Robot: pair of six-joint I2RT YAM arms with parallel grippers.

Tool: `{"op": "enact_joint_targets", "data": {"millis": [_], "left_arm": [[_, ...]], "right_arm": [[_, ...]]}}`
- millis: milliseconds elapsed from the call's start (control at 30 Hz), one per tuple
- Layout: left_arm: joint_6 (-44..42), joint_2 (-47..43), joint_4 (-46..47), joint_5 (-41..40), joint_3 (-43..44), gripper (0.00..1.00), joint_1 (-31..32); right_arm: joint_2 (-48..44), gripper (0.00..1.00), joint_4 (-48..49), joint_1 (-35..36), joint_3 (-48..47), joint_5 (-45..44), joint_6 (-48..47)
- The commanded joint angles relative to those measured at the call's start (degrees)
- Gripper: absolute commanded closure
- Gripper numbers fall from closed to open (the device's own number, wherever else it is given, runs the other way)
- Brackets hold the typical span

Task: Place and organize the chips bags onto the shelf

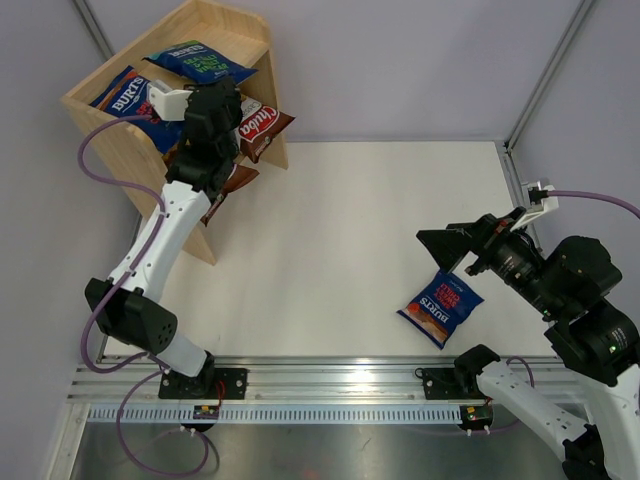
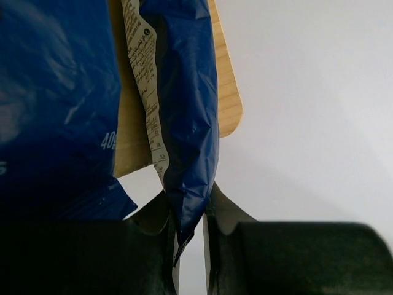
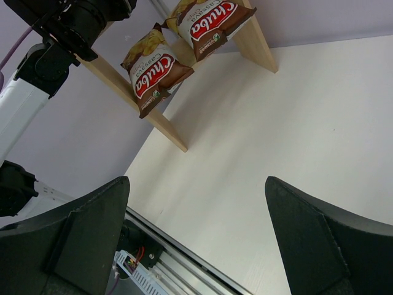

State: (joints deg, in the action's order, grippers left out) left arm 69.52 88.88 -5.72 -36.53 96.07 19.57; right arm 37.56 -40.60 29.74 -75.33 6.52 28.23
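Observation:
My left gripper holds the blue bag and needs to move it outward next and release it, because the bare far end of the shelf's upper level (image 1: pixel 230 40) is outward of my gripper.
The wooden shelf (image 1: pixel 215 22) stands at the back left. One blue Burts chips bag (image 1: pixel 198 62) (image 1: pixel 122 98) lies on its upper tier, and another is held over it by my left gripper. Two brown Chuba bags (image 1: pixel 258 125) (image 1: pixel 228 188) stick out of its open side. My left gripper (image 1: pixel 208 110) hovers over the shelf; in the left wrist view it (image 2: pixel 189 227) is shut on the edge of a blue bag (image 2: pixel 187 110), next to another blue bag (image 2: pixel 49 104). A third Burts bag (image 1: pixel 440 305) lies on the table. High above it my right gripper (image 1: pixel 452 248) hangs open, holding nothing.
In the right wrist view the two Chuba bags (image 3: pixel 158 72) (image 3: pixel 212 21) lean on the shelf boards (image 3: pixel 258 46) far ahead of the wide-apart fingers (image 3: pixel 86 233). A metal rail (image 1: pixel 330 375) runs along the near table edge. Purple cables loop beside both arms.

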Motion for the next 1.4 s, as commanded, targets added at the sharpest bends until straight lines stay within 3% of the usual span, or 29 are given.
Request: {"op": "enact_joint_targets", "data": {"millis": [0, 233, 467, 800, 1100, 1367], "left_arm": [[1.6, -1.3, 0.9, -2.1, 3.0, 0.96, -0.1], [1.2, 0.7, 0.2, -3.6, 5.4, 0.96, -0.2], [0.1, 4.9, -5.2, -5.7, 13.4, 0.94, -0.1], [-2.2, 4.3, -6.9, -10.9, 12.5, 0.95, 0.5], [-3.4, 9.3, -7.4, -7.2, 19.0, 0.95, 0.5], [-4.4, 11.0, -6.4, -7.9, 19.1, 0.96, 0.7]], "right_arm": [[-0.4, 0.01, 1.0, 0.1, -1.0, -0.5, -1.4], [-2.2, 0.0, 0.2, 0.1, -1.0, -0.4, -2.5], [-4.0, 0.01, 0.1, 0.2, -0.1, 0.2, -3.3], [-4.8, 0.01, -0.6, 0.1, -0.2, 1.0, -4.8], [-5.5, 0.01, -0.4, 0.2, 0.0, 0.6, -5.3], [-5.3, 0.0, -0.9, 0.2, -0.3, -0.4, -6.3]]}}
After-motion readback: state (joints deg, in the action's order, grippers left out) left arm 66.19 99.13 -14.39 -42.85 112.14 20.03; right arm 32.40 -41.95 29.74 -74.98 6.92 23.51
